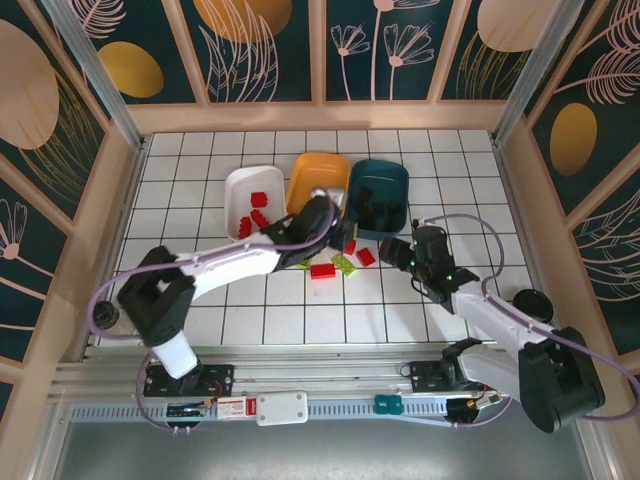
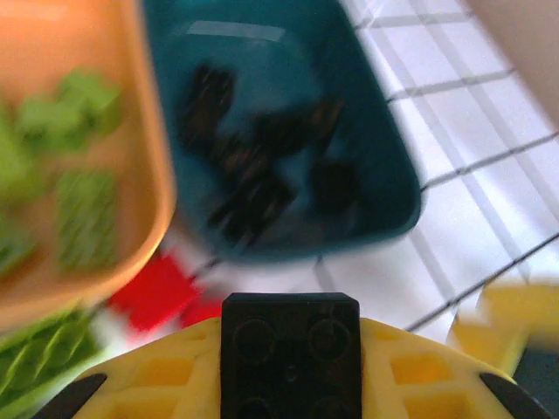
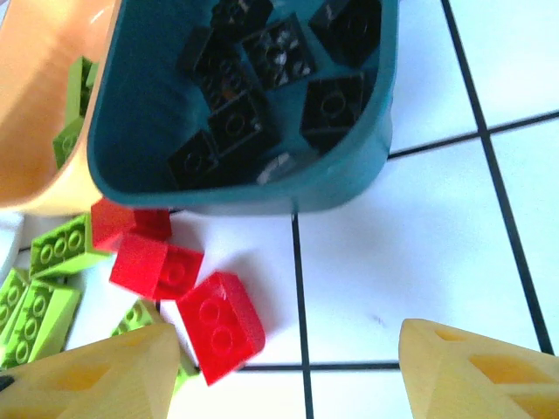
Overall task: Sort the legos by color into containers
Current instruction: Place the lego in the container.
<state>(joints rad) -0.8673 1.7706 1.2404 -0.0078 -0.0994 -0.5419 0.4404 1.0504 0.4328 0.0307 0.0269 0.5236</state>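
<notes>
Next, my left gripper moves outward over the inside of the teal tray, which lies outward of its fingers, to release the black lego where other black legos lie.
My left gripper [image 2: 290, 371] is shut on a black lego [image 2: 290, 336], held between its yellow fingers [image 2: 410, 371] above the near end of the dark teal tray [image 2: 393, 188]. That tray holds several black legos [image 3: 262, 78]. In the top view the left gripper [image 1: 326, 214] hangs over the near ends of the orange tray [image 1: 318, 170] and the teal tray [image 1: 385, 180]. Lime legos [image 2: 83, 214] lie in the orange tray and red legos [image 1: 258, 205] in the white tray [image 1: 240, 185]. My right gripper [image 3: 288, 375] is open just right of a loose red lego [image 3: 223, 325].
Loose red legos [image 1: 323, 270] and lime legos [image 1: 344, 263] lie on the white tiled table just in front of the trays, between the two grippers. More lime legos [image 3: 52, 253] sit left of the red ones. Wooden walls enclose the table.
</notes>
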